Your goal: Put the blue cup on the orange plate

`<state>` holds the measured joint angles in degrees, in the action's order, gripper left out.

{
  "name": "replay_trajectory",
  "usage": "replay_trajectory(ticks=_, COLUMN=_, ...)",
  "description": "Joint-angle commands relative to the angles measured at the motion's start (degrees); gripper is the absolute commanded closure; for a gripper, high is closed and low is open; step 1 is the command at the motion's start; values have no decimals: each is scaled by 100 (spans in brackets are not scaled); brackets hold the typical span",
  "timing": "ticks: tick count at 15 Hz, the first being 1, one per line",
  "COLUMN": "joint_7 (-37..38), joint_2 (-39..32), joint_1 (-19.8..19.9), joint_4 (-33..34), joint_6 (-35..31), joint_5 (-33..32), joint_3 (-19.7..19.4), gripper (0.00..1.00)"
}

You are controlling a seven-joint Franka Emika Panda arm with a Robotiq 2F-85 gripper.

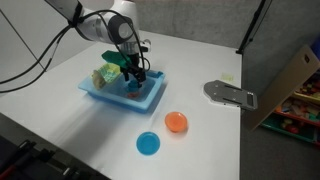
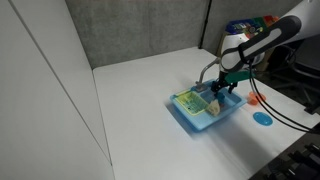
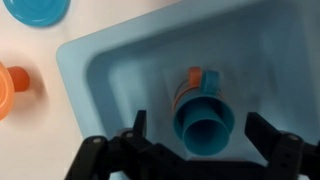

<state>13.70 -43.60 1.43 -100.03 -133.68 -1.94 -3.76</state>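
Note:
The robot's gripper will first stay almost where it is and close its fingers onto opposite sides of the blue cup [image 3: 204, 124], because the cup is already between them.
The blue cup [image 3: 205, 118] lies inside the light-blue toy sink [image 3: 100, 70], its open mouth towards the wrist camera, with an orange piece [image 3: 192, 80] right behind it. My gripper [image 3: 203, 135] is open, with the cup between its fingers, and does not touch it. In both exterior views the gripper [image 1: 133, 78] [image 2: 222, 88] is above the sink [image 1: 150, 100] [image 2: 190, 118]. The orange plate [image 1: 176, 122] [image 3: 10, 90] lies on the white table beside the sink, and it also shows in an exterior view [image 2: 255, 99].
A flat blue plate [image 1: 148, 144] [image 2: 262, 118] [image 3: 38, 10] lies near the orange plate. Green and yellow toy items [image 1: 105, 75] [image 2: 192, 100] fill the sink's other end. A grey metal piece [image 1: 230, 94] is at the table's right edge in the first exterior view.

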Motion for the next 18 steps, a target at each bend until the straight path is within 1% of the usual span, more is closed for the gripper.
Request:
replay_trajectory(ticks=1, joint_7=-155, joint_2=-134, joint_1=-15, joint_4=271, joint_6=94, joint_5=112, joint_3=4, gripper=0)
replay_trajectory(ticks=4, joint_7=-192, joint_2=-99, joint_1=-19, joint_4=263, joint_6=33, joint_5=108, joint_3=20, gripper=0)
replay_trajectory(ticks=5, joint_7=-197, joint_2=-81, joint_1=-24, joint_4=262, joint_6=20, joint_5=105, joint_3=22, gripper=9)
replay_trajectory(ticks=7, joint_7=-209, joint_2=-69, joint_1=-28, joint_4=271, joint_6=14, joint_5=107, joint_3=25, gripper=29)
replay_trajectory(ticks=8, joint_7=-210, joint_2=-67, joint_1=-30, joint_4=278, joint_6=17, joint_5=106, joint_3=23, gripper=43)
replay_trajectory(ticks=10, joint_7=-202, joint_2=-62, joint_1=-36, joint_4=281, joint_6=9, joint_5=98, joint_3=14, gripper=49)
replay_trajectory(ticks=13, joint_7=-188, joint_2=-65, joint_1=-35, joint_4=291, joint_6=10, joint_5=95, joint_3=1, gripper=53)
replay_trajectory(ticks=14, joint_7=-185, joint_2=-67, joint_1=-34, joint_4=295, joint_6=10, joint_5=95, joint_3=-2, gripper=56)
replay_trajectory(ticks=15, joint_7=-182, joint_2=-70, joint_1=-34, joint_4=297, joint_6=11, joint_5=93, joint_3=-6, gripper=66)
replay_trajectory(ticks=16, joint_7=-178, joint_2=-70, joint_1=-38, joint_4=295, joint_6=12, joint_5=89, joint_3=-10, gripper=80)
replay_trajectory(ticks=17, joint_7=-181, joint_2=-59, joint_1=-39, joint_4=288, joint_6=9, joint_5=89, joint_3=-8, gripper=82)
replay_trajectory(ticks=18, joint_7=-182, joint_2=-52, joint_1=-40, joint_4=282, joint_6=8, joint_5=88, joint_3=-8, gripper=82)
